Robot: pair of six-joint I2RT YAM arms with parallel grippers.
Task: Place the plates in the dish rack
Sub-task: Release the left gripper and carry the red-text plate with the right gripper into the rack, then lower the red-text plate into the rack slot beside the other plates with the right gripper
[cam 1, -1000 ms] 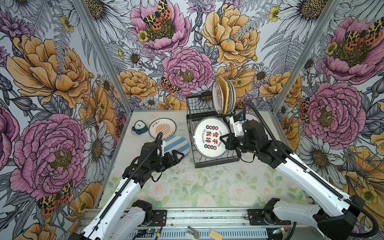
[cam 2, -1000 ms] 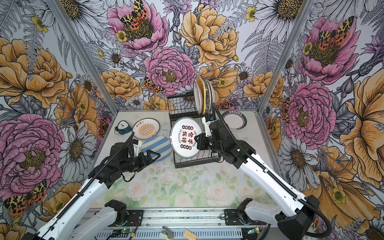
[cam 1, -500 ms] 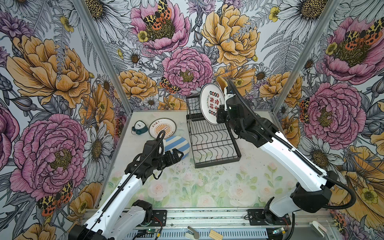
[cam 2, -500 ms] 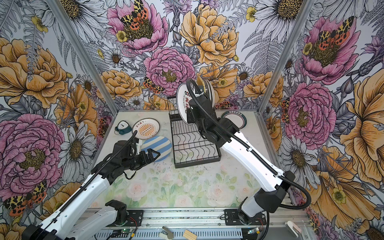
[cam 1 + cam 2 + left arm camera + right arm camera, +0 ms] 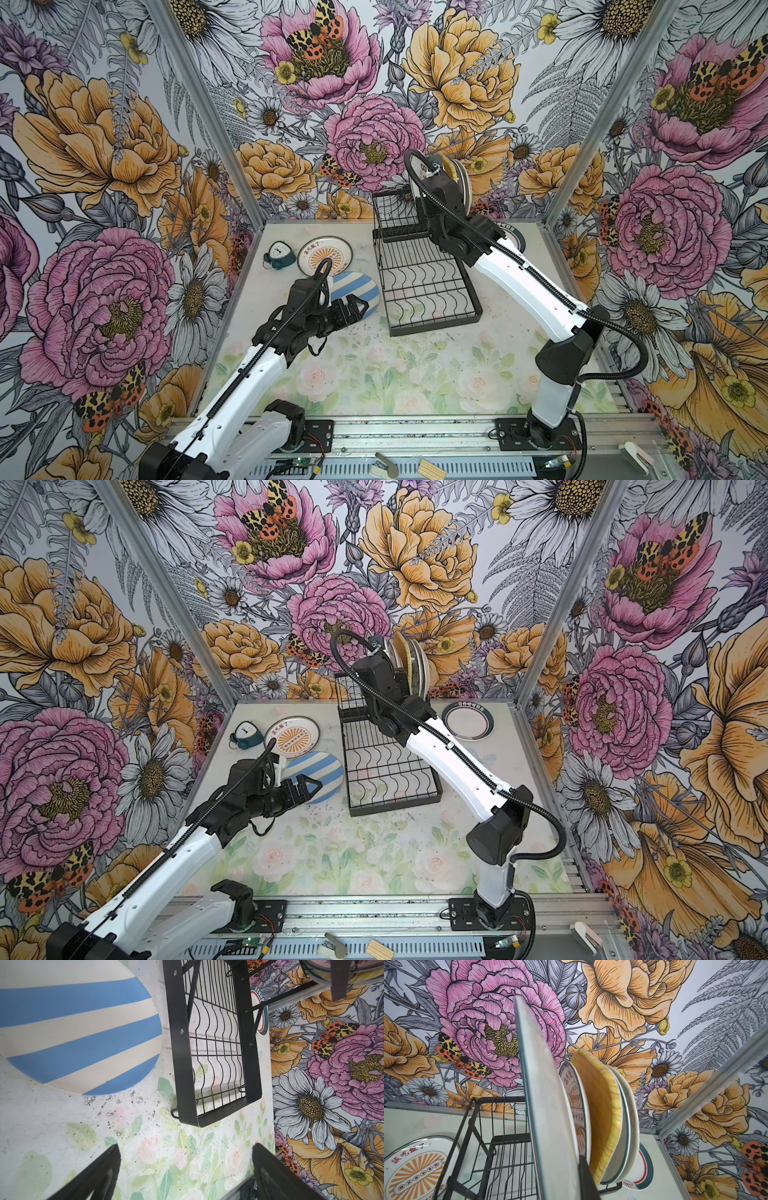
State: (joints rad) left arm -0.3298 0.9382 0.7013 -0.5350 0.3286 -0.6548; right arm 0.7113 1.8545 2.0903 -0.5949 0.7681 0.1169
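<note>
My right gripper should next move down and slightly outward to let go of the white plate at the raised shelf's wires beside the standing sunburst plate (image 5: 412,210), because those wires are empty.
The black wire dish rack (image 5: 424,286) stands mid-table, its lower tray bare. On its raised shelf several plates (image 5: 411,663) stand on edge, among them a yellow woven one (image 5: 600,1109). My right gripper (image 5: 430,176) is shut on a white plate (image 5: 548,1109), held upright beside them; only one finger (image 5: 585,1176) shows. My left gripper (image 5: 353,307) hangs open and empty over bare table in front of the blue-and-white striped plate (image 5: 357,286), as the left wrist view (image 5: 79,1028) shows. A sunburst plate (image 5: 324,257) and a ringed plate (image 5: 467,721) lie flat on the table.
A small teal alarm clock (image 5: 276,255) sits left of the sunburst plate, near the left wall. Flowered walls close in the table on three sides. The right arm (image 5: 523,278) stretches across the rack's right side. A metal rail (image 5: 415,432) runs along the front edge.
My right gripper has carried the white plate from above the rack's lower tray up to the raised shelf, turning it on edge next to the standing plates. The left arm has barely moved.
</note>
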